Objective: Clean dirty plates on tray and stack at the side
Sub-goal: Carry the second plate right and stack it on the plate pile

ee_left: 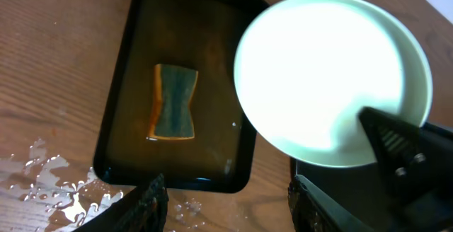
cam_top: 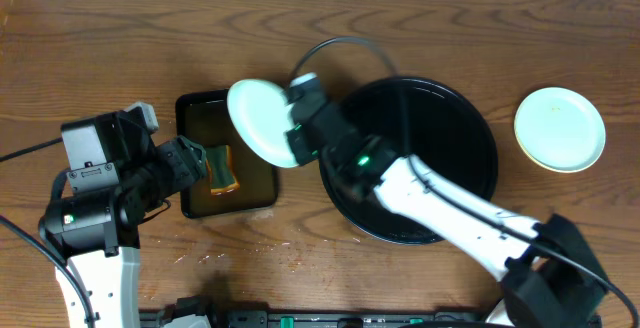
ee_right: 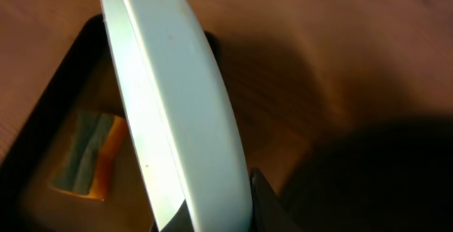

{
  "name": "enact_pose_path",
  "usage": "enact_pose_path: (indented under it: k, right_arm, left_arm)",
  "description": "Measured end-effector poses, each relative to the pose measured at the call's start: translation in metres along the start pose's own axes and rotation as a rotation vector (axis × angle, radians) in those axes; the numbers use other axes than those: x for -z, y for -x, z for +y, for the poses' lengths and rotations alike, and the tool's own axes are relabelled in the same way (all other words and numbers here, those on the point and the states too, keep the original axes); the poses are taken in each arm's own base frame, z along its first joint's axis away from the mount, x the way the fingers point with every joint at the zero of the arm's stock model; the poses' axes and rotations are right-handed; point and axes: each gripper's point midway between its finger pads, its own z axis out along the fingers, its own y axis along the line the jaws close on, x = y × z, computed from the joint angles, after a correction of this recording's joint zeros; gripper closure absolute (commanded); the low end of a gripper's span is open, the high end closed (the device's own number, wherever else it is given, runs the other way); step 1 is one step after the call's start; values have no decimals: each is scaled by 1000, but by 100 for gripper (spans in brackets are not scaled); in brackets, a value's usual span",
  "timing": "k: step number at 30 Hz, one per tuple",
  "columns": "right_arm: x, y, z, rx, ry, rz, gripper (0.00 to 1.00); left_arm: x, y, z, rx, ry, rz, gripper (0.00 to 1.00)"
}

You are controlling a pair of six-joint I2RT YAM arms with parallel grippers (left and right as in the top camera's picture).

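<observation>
My right gripper will next carry the plate across to the right in the overhead view and put it down onto that stack (cam_top: 560,129), because the stack is past the black tray (cam_top: 470,128).
My right gripper (cam_top: 297,133) is shut on the rim of a pale mint-white plate (cam_top: 258,120) and holds it tilted above the right edge of the small rectangular tray. The plate also shows in the left wrist view (ee_left: 318,69) and the right wrist view (ee_right: 180,112), pinched at my right gripper (ee_right: 212,214). The large round black tray (cam_top: 470,128) holds no plates. Plates (cam_top: 560,128), pale yellow under mint-white, lie stacked on the wood at the far right. My left gripper (ee_left: 223,204) is open and empty, high over the small tray near its left edge.
A small dark rectangular tray (cam_top: 192,108) holds brownish water and an orange-and-green sponge (cam_top: 222,170); the sponge also shows in the left wrist view (ee_left: 173,102). Water droplets (ee_left: 42,189) lie on the wood near the small tray's front corner.
</observation>
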Motion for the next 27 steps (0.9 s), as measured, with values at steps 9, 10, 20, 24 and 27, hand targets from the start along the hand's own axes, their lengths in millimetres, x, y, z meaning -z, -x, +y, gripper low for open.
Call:
enact_pose_path:
  k: [9,10,20,24,27]
  right_arm:
    - [34,11,-133,-576,65,126,99]
    - [40,6,-155,-648,68,146,99]
    - [119,-47,-339,-1126,-103,102,99]
    - [162,-86,-398,-1277,-250,63,99]
    - [190,-112,-429,-1361,-355,30,99]
  left_arm:
    - [-1,6,-22,-70,-79,-26,44]
    - [-2,4,-31,-110,-103,-23,44]
    - [-25,-16,-65,-252,-148,68,44]
    - [-41,-19,-65,-261,-129,114,44]
    - [-48,-21,-63,-261,-118,135,44]
